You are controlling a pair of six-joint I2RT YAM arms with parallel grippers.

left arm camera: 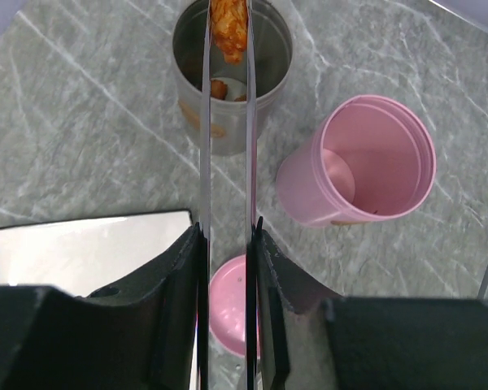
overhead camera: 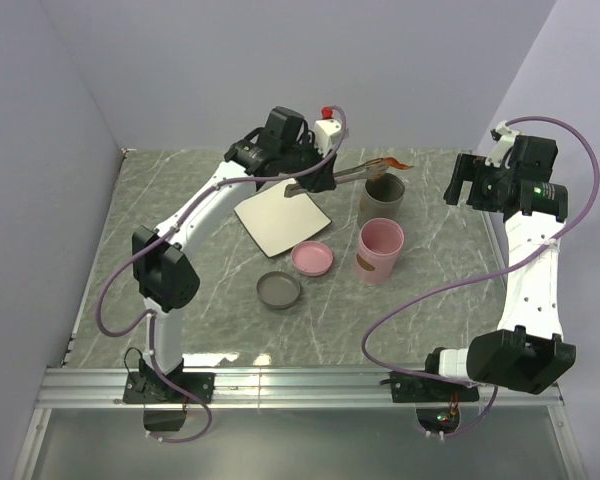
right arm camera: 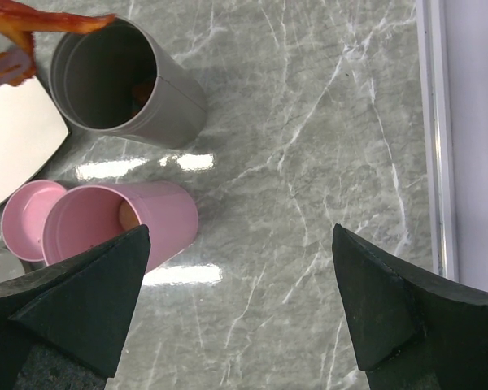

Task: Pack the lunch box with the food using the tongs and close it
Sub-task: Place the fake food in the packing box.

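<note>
My left gripper still has the pinched food hanging above the container's rim, so next I will lower the gripper toward the grey container's opening (overhead camera: 385, 187) (left arm camera: 233, 55) and then open on the tongs.
My left gripper (overhead camera: 315, 180) (left arm camera: 228, 227) is shut on the silvery tongs (overhead camera: 355, 172) (left arm camera: 205, 122), squeezing both arms. The tong tips pinch a curved orange-brown food piece (overhead camera: 395, 162) (left arm camera: 229, 28) (right arm camera: 53, 22) just above the open grey lunch box container (overhead camera: 382, 197) (left arm camera: 272, 73) (right arm camera: 138, 89). Another orange piece (left arm camera: 220, 88) lies at the bottom of that container. Beside it stands the open pink container (overhead camera: 381, 250) (left arm camera: 358, 162) (right arm camera: 106, 219) with nothing (right arm camera: 128, 215) inside. My right gripper (overhead camera: 458, 185) (right arm camera: 237, 236) hangs open over bare table to the right, holding nothing.
A white square plate (overhead camera: 281, 218) (left arm camera: 81, 252) (right arm camera: 12, 138) lies left of the containers. A pink lid (overhead camera: 311, 258) (left arm camera: 228, 301) and a grey lid (overhead camera: 279, 290) rest in front of it. The table's raised right edge (right arm camera: 435, 138) runs close to my right gripper.
</note>
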